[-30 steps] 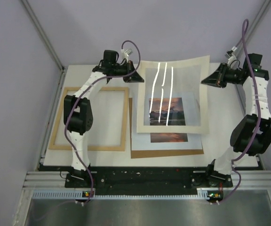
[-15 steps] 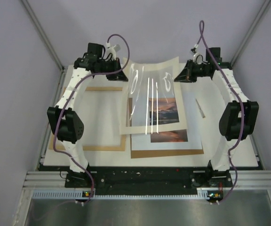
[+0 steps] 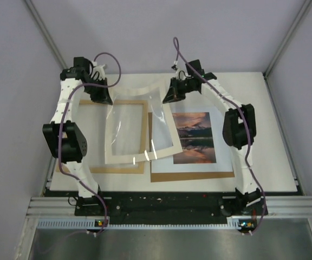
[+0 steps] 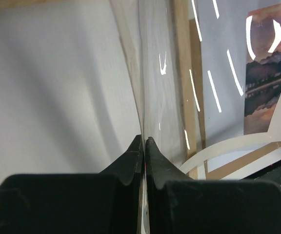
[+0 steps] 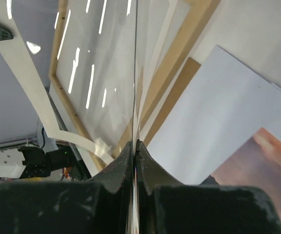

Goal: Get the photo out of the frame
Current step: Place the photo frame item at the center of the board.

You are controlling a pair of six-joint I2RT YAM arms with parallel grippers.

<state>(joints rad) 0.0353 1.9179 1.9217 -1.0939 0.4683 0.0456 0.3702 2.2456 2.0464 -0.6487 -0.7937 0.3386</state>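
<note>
The left gripper moves toward the purple wall beside the frame [image 3: 99, 169] and down over the frame's far end next, as the mat still overlaps the photo [image 3: 196, 138].
The photo [image 3: 196, 138], a sunset scene on white paper, lies face up right of centre on a brown board [image 3: 191, 176]. The light-wood frame [image 3: 99, 169] lies flat at the left. A cream-white mat with a clear pane [image 3: 168, 142] hangs tilted over the frame, its near right corner overlapping the photo's left margin. My left gripper [image 3: 106, 98] is shut on the mat's far left edge and my right gripper [image 3: 169, 97] on its far right corner. The wrist views show the sheet edge-on between shut jaws, left gripper [image 4: 144, 141] and right gripper [image 5: 134, 144]. The right wrist view shows the photo [image 5: 265, 161].
The brown board sticks out under the photo along its near and left sides. Purple walls stand close on the left, back and right. The arm bases sit on a black rail [image 3: 167, 206] at the near edge of the white table [image 3: 264, 162].
Both arms have carried the mat with the clear pane leftward and lower, from above the photo to above the wood frame. The photo now lies almost wholly uncovered.
</note>
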